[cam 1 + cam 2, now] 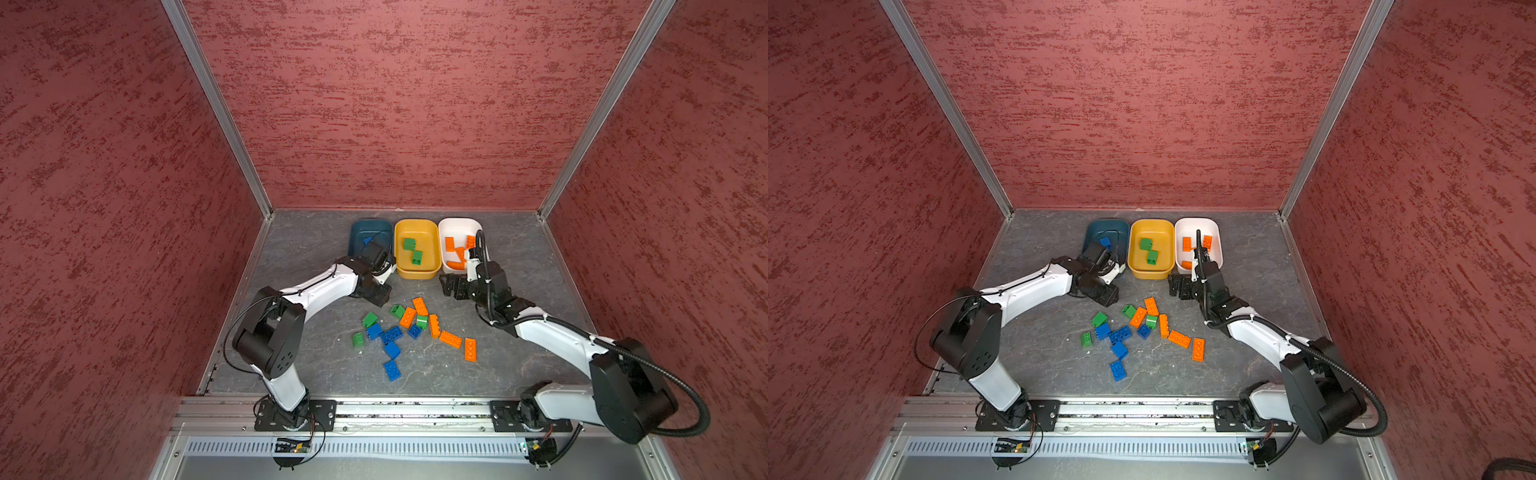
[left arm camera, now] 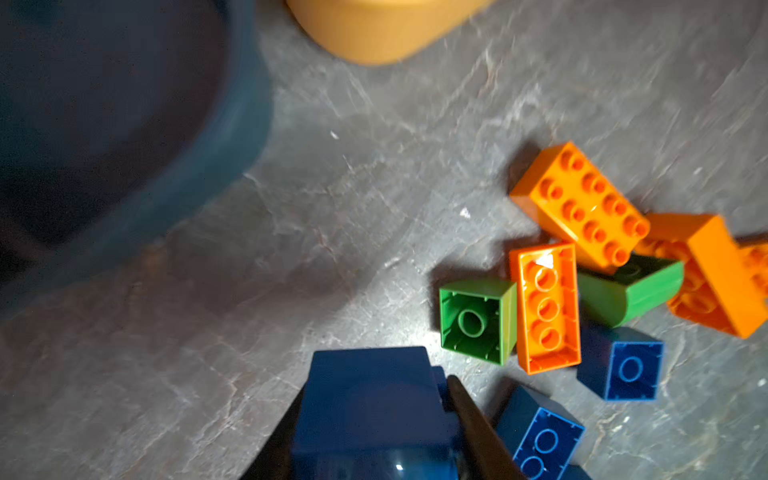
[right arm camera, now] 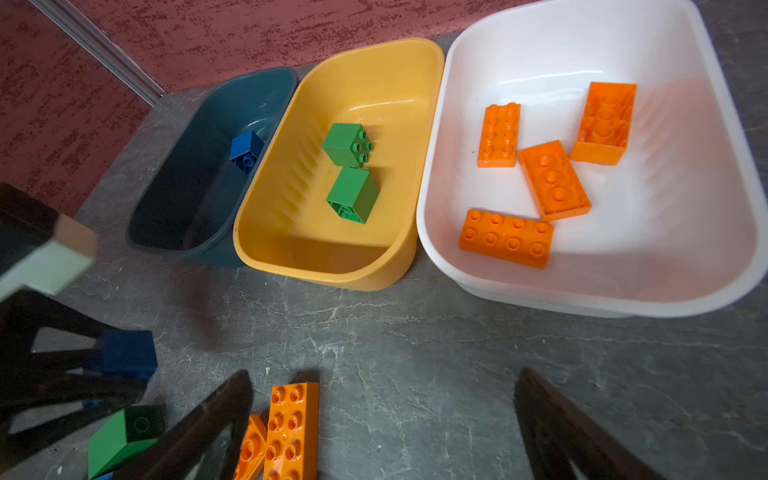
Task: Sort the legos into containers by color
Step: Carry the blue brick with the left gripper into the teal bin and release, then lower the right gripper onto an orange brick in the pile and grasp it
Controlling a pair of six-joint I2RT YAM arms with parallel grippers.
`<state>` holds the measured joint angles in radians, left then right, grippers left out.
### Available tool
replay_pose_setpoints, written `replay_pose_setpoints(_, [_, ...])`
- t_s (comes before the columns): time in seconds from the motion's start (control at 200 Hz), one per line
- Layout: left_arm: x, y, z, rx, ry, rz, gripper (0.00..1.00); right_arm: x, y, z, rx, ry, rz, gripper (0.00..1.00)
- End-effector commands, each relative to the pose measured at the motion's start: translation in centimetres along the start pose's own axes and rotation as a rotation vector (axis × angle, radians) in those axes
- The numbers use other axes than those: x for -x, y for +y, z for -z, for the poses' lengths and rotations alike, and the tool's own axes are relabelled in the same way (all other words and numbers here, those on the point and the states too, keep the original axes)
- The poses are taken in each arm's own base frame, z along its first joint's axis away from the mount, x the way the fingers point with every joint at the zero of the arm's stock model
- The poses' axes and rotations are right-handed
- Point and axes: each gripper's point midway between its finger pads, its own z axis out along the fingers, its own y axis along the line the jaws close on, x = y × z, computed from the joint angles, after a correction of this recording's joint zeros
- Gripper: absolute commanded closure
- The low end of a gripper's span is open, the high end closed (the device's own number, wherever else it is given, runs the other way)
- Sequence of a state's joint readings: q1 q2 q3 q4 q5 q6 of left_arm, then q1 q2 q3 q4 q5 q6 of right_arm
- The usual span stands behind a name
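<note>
The dark blue brick (image 2: 370, 374) should go in the teal tub, since a blue brick is already inside. I will move my left gripper up and outward over the teal tub's bottom and let go there.
My left gripper (image 2: 374, 401) is shut on a dark blue brick (image 2: 370, 374), held just above the grey table between the teal tub (image 1: 356, 232) and the loose pile (image 1: 409, 328). In both top views the arm hides that brick. The teal tub holds one blue brick (image 3: 246, 149). Two green bricks (image 3: 349, 174) lie in the yellow tub (image 1: 417, 222). Several orange bricks (image 3: 552, 178) lie in the white tub (image 1: 457, 221). My right gripper (image 3: 386, 378) is open and empty over bare table in front of the white tub, with an orange brick (image 3: 293, 428) beside one finger.
Loose orange, green and blue bricks (image 1: 1142, 328) are scattered mid-table between the two arms. The three tubs stand side by side against the red back wall (image 1: 415, 124). Red side walls close in both flanks, and a metal rail (image 1: 415, 411) runs along the front.
</note>
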<state>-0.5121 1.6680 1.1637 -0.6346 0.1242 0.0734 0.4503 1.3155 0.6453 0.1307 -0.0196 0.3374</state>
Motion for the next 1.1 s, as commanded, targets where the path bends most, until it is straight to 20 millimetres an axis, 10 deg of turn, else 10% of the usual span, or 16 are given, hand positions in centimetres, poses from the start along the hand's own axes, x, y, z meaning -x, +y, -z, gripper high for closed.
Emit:
replay_pose_setpoints(0.0, [4.5,1.1,2.3,-0.035,-0.194,0.116,0.63,2.5,2.3,0.7,0.07,-0.058,0.06,0.01])
replay_pose_setpoints(0.175, [8.6,5.7,3.4,0.125,-0.323,0.261,0.58,2.5,2.8,0.6,0.077,-0.065,0.068,0.01])
replay_pose_setpoints(0.496, [11.7,11.0,-0.6,0.313,-0.261,0.437,0.6,2.3,2.9,1.0,0.061,-0.065,0.09,0.01])
replay_pose_setpoints(0.746, [13.9,9.7,-1.9,0.258,-0.24,0.43,0.33,1.1,3.0,1.2,0.061,-0.024,0.136,0.01])
replay_pose_setpoints(1.092, [14.7,6.6,1.9,0.187,-0.362,0.386,0.08,-1.6,4.5,0.2,0.107,0.058,0.24,0.01])
